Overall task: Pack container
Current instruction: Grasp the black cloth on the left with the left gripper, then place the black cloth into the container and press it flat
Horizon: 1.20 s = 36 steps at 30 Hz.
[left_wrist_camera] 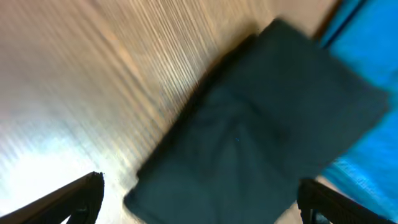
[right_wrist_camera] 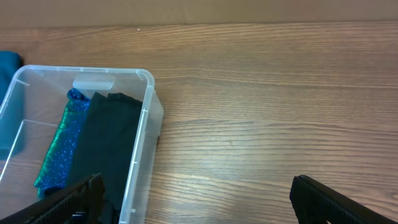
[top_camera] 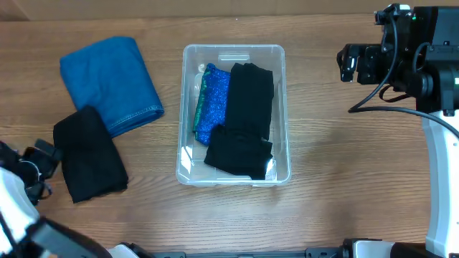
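The black cloth is right of my left gripper in the overhead view; I come down next onto its nearest edge [top_camera: 65, 161], clear of the blue cloth [top_camera: 107, 79].
The clear container [top_camera: 283, 115] stands mid-table and holds folded black cloth [top_camera: 247, 107] and a blue-green sparkly cloth [top_camera: 209, 104]; it also shows in the right wrist view [right_wrist_camera: 146, 118]. A folded black cloth [top_camera: 90, 154] lies on the table at the left, touching a folded blue cloth [top_camera: 107, 79]. My left gripper [top_camera: 36, 168] is open beside the black cloth's left edge, with the cloth [left_wrist_camera: 261, 124] filling its blurred wrist view between the jaws [left_wrist_camera: 199, 205]. My right gripper [top_camera: 351, 63] is open and empty, raised at the far right [right_wrist_camera: 196, 205].
The table is brown wood [top_camera: 344, 179]. The right arm's forearm and cables [top_camera: 430, 72] are at the far right edge. The left arm's body [top_camera: 14, 208] fills the lower left corner.
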Motion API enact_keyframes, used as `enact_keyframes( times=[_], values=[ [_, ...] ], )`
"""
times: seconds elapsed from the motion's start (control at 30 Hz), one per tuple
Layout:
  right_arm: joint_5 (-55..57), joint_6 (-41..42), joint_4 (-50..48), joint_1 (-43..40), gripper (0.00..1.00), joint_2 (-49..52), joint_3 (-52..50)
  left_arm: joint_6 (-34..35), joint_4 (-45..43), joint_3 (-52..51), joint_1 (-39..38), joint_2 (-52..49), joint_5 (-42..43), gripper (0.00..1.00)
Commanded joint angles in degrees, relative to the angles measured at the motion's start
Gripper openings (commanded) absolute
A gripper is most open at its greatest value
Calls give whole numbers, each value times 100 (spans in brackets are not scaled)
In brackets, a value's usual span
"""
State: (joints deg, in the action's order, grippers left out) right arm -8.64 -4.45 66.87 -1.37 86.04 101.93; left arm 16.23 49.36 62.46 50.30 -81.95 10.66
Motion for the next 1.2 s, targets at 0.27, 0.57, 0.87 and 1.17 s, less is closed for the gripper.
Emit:
enact_keyframes(
  times=[0.27,0.57,0.87,1.17],
  values=[
    [-46,66,-9,0,100,-72,2,-2015,-623,-122,31,-2747,1749,96],
    [-46,66,-7,0,100,-72,2,-2653,-168,2,31,-2170,3624,4],
    [-44,63,-57,0,100,-13,-155,-1648,363,649,-922,1231,4739,4],
    [367,448,-94,-236,100,13,-155,-1978,444,1655,-6203,1287,813,4]
  ],
)
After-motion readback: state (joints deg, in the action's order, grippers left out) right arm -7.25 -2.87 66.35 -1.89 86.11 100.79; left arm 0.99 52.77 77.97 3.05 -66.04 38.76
